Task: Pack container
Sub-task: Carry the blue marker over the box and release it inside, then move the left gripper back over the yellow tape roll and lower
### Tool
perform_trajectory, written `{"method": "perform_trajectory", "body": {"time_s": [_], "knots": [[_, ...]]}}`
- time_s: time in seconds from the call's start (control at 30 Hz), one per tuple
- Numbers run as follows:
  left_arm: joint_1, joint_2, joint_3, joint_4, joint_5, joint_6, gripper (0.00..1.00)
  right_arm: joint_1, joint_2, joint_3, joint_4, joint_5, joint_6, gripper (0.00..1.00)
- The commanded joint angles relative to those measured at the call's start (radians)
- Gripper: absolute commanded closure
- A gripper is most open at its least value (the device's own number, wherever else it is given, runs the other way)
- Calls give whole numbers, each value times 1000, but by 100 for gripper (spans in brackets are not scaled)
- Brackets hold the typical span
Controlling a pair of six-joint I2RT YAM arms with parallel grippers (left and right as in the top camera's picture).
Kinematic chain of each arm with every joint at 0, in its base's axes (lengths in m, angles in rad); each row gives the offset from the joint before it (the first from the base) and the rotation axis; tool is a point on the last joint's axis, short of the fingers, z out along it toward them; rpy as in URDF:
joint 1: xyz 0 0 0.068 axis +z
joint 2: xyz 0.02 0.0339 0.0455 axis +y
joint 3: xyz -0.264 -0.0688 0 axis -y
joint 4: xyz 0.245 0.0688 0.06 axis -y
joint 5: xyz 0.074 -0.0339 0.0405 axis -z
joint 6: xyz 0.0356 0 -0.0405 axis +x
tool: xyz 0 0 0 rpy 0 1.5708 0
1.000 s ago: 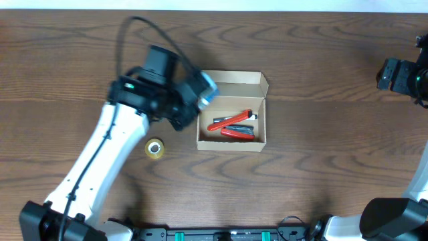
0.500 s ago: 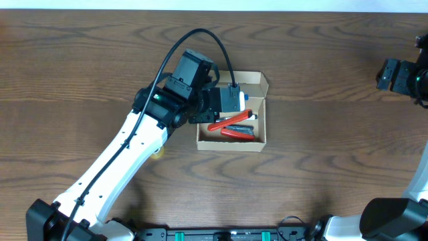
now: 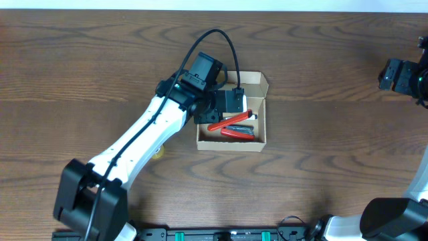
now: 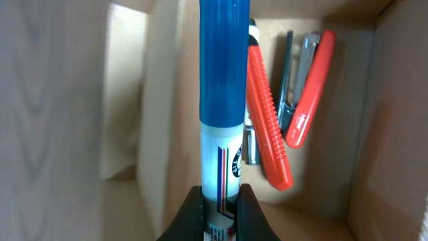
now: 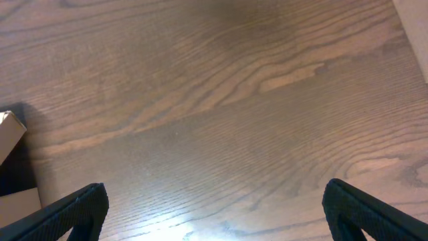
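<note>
Next I should bring the marker down in my left gripper into the box and release it along the red utility knife's far side (image 4: 250, 175), because the stapler (image 4: 311, 84) occupies its near side.
The container (image 3: 261, 137) is a small tan cardboard box, open, with its flap lid (image 3: 251, 79) standing at the far side. Inside lie a red utility knife (image 4: 267, 114) and a red stapler (image 4: 311, 84); both show in the overhead view (image 3: 234, 126). My left gripper (image 4: 221, 201) is shut on a marker with a blue cap and white body (image 4: 223, 100) and holds it over the box's left part, above the inner wall (image 4: 164, 134). In the overhead view part of the marker shows beside the left gripper (image 3: 231, 102). My right gripper (image 5: 214, 207) is open and empty above bare table at the far right.
A roll of yellow tape (image 3: 158, 152) lies on the table left of the box, mostly hidden under my left arm. A corner of the box (image 5: 10, 127) shows at the left edge of the right wrist view. The right arm (image 3: 404, 73) hangs at the table's right edge.
My left arm has swung right from beside the box to over its left part, carrying the marker. The tape roll is now mostly covered by the arm. The right arm has not moved.
</note>
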Motion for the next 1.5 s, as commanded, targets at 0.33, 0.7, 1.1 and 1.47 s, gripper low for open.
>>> {"method": "perform_trajectory", "body": {"time_s": [0.33,0.7,1.1,1.47], "knots": [[-18,100,18,-4,54,-16,94,-7,-2,-2,-5,-5,-3,1],[-30,193,18,-7,44,-35,88,-6,-2,-2,-6,-5,-3,1],[-28,199,18,-31,-31,-94,46,-6,-2,-2,-12,-12,-3,1],[-28,30,164,-137,-104,-227,50,-6,-2,-2,-12,-24,-3,1]]}}
